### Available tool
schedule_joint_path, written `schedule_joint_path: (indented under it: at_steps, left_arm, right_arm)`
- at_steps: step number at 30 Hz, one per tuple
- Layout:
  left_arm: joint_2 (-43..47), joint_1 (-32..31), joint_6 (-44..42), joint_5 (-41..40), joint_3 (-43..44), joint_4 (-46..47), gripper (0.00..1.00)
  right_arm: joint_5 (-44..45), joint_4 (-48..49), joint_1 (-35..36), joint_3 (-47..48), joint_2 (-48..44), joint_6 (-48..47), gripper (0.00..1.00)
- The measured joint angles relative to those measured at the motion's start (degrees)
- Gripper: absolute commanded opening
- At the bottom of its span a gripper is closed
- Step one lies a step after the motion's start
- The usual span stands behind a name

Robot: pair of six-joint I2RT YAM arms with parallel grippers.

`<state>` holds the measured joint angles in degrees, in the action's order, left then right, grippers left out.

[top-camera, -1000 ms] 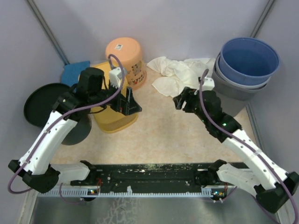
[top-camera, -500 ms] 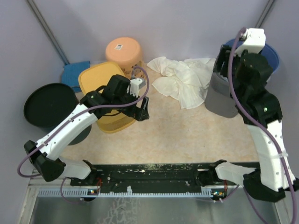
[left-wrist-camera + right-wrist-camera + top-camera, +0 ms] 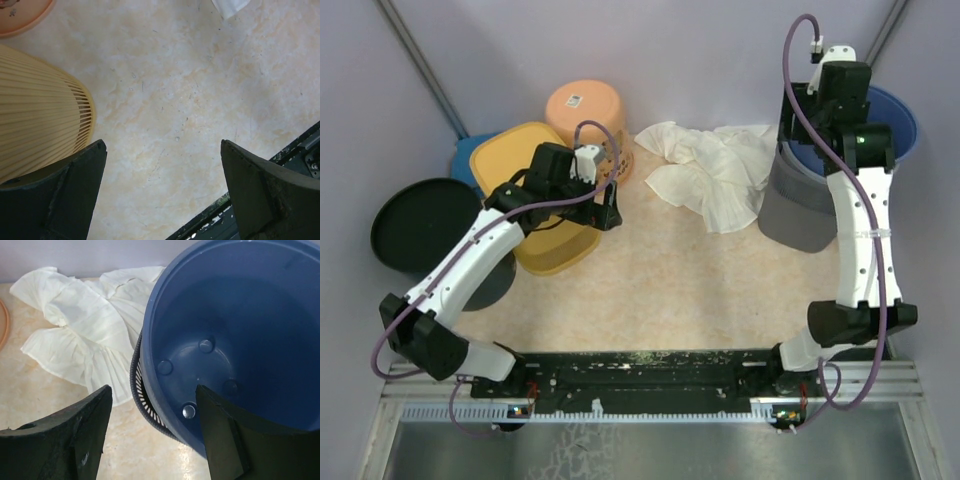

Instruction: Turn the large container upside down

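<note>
I should next lower my right gripper until its open fingers are on both sides of the blue bucket's rim point(image 3: 155, 398) beside the white cloth, then close it. That rim already runs between the fingers.
The yellow slatted basket point(image 3: 520, 175) sits at the back left with its flat bottom facing up; its ribbed wall shows in the left wrist view point(image 3: 35, 120). My left gripper point(image 3: 607, 207) is open and empty just right of it, over bare table point(image 3: 162, 145). The blue bucket point(image 3: 892, 118) stands upright, nested in a grey slatted basket point(image 3: 798, 205) at the back right. My right gripper point(image 3: 817, 115) is open above the bucket's left rim, with the rim between its fingers point(image 3: 155, 387) and the bucket's inside point(image 3: 240, 340) below.
An upside-down orange bucket point(image 3: 585, 108) stands behind the yellow basket. A black round tub point(image 3: 420, 225) and a blue cloth point(image 3: 468, 152) are at the far left. A crumpled white cloth point(image 3: 710, 170) lies at the back centre, next to the grey basket. Grey walls enclose the table.
My right arm rose from the table's middle and swung back over the blue bucket. My left arm drew back and left, and the yellow basket moved back-left, its flat bottom now showing.
</note>
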<state>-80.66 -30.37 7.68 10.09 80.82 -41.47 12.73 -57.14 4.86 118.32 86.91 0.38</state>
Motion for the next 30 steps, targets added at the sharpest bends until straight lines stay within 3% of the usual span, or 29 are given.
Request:
schedule_joint_path:
  at_steps: [3,8,13,30]
  left_arm:
    - [-0.66,1.03,-0.28,0.59,0.04,1.09,1.00]
    - [-2.08,1.95,-0.28,1.18,0.17,2.54,1.00]
    - [-4.59,3.78,-0.22,1.49,2.69,2.97,1.00]
    - [-14.75,4.66,0.20,3.52,12.68,6.75,1.00]
  right_arm:
    - [-2.34,-0.85,-1.44,0.37,2.40,-0.37,0.64]
    - [-4.11,-2.25,-2.34,0.37,5.14,-0.92,0.47]
    - [-4.55,-2.56,-2.71,0.63,5.51,-2.03,0.00]
    - [-2.93,-4.28,-3.13,5.18,3.63,-4.42,0.00]
